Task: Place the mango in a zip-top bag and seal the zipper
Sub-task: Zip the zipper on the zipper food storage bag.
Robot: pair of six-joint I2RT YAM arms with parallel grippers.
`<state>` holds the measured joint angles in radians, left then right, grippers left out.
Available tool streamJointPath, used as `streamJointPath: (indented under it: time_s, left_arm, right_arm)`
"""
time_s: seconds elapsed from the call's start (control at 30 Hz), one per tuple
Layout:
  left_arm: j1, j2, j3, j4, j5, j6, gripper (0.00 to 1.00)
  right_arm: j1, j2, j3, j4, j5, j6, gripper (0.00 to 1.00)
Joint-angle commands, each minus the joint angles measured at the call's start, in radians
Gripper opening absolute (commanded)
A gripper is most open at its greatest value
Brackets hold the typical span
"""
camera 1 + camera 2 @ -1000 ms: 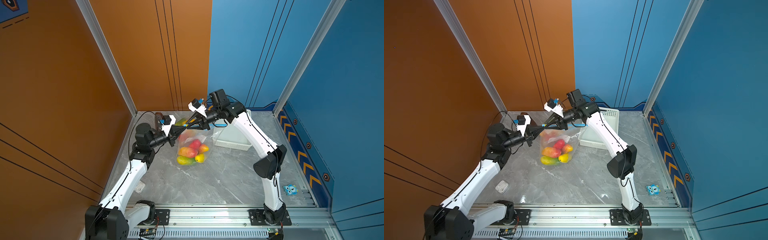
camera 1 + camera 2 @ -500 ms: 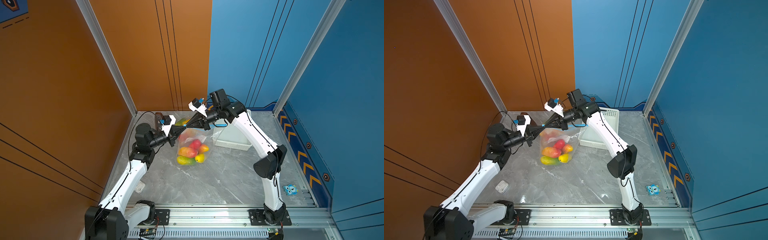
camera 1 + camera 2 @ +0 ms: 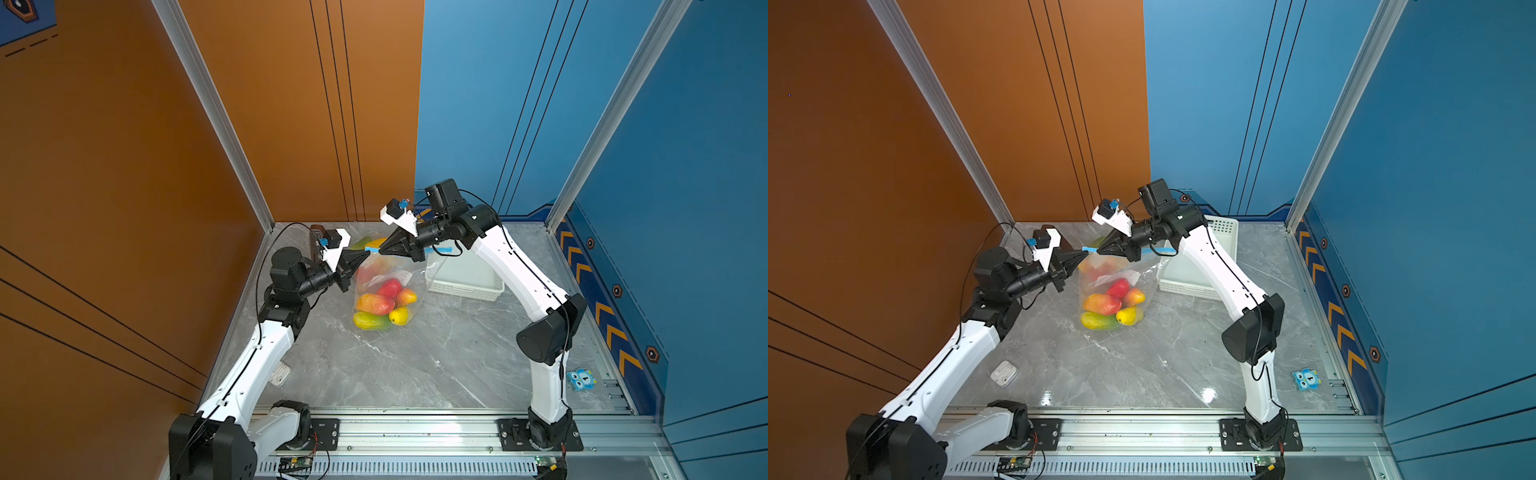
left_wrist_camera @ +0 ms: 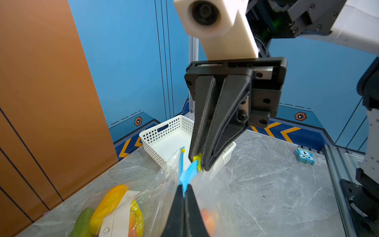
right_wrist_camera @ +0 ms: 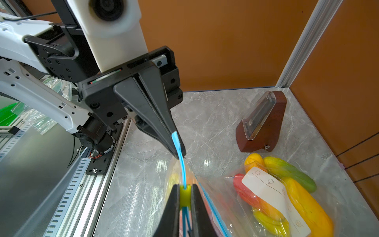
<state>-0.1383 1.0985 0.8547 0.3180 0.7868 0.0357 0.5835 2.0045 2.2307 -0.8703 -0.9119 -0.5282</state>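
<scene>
I need to pull the yellow slider toward the basket with my right gripper next, then move down to release it, because the blue zipper strip's loose end (image 3: 444, 250) is past my right gripper on that side.
A clear zip-top bag (image 3: 384, 286) (image 3: 1113, 286) hangs between my two grippers, its bottom resting on the marble floor. Several mangoes (image 3: 375, 303) (image 3: 1102, 304), red, orange, yellow and green, lie inside it. My left gripper (image 3: 368, 252) (image 3: 1086, 250) (image 4: 184, 189) is shut on the end of the blue zipper strip (image 4: 187, 174) (image 5: 181, 162). My right gripper (image 3: 380, 250) (image 3: 1098, 250) (image 5: 185, 192) is shut on the yellow slider (image 5: 185, 197) (image 4: 197, 158), just beside the left fingertips (image 5: 180, 152). Beyond the slider the bag mouth gapes apart.
More mangoes with a white label (image 5: 276, 195) (image 4: 110, 205) lie in clear plastic by the back wall, next to a brown wooden metronome (image 5: 260, 123). A white perforated basket (image 3: 465, 278) stands behind the right arm. A blue owl toy (image 3: 582, 379) and a white case (image 3: 1004, 372) lie near the front rail.
My right gripper's jaws have closed in onto the slider. The left arm and the bag have stayed almost where they were, while the right arm has started moving right, away from the left gripper.
</scene>
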Motion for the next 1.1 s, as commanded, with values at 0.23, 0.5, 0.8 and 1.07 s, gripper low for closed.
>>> streamJointPath:
  time_s: [0.23,0.5,0.8,1.07]
  left_arm:
    - [0.029,-0.045,-0.020,0.038,-0.108,-0.016,0.00]
    - [0.045,-0.061,-0.043,0.038,-0.182,-0.024,0.00]
    - [0.049,-0.046,-0.042,0.038,-0.192,-0.037,0.00]
    - [0.029,0.024,-0.036,0.038,-0.230,-0.086,0.19]
  right_arm:
    - [-0.140,-0.168,-0.223,-0.054,0.272,-0.039,0.00]
    - [-0.277,-0.239,-0.350,-0.043,0.299,-0.031,0.00]
    - [-0.333,-0.268,-0.385,0.003,0.262,0.009,0.02]
    - [-0.324,-0.324,-0.496,0.259,0.261,0.193,0.11]
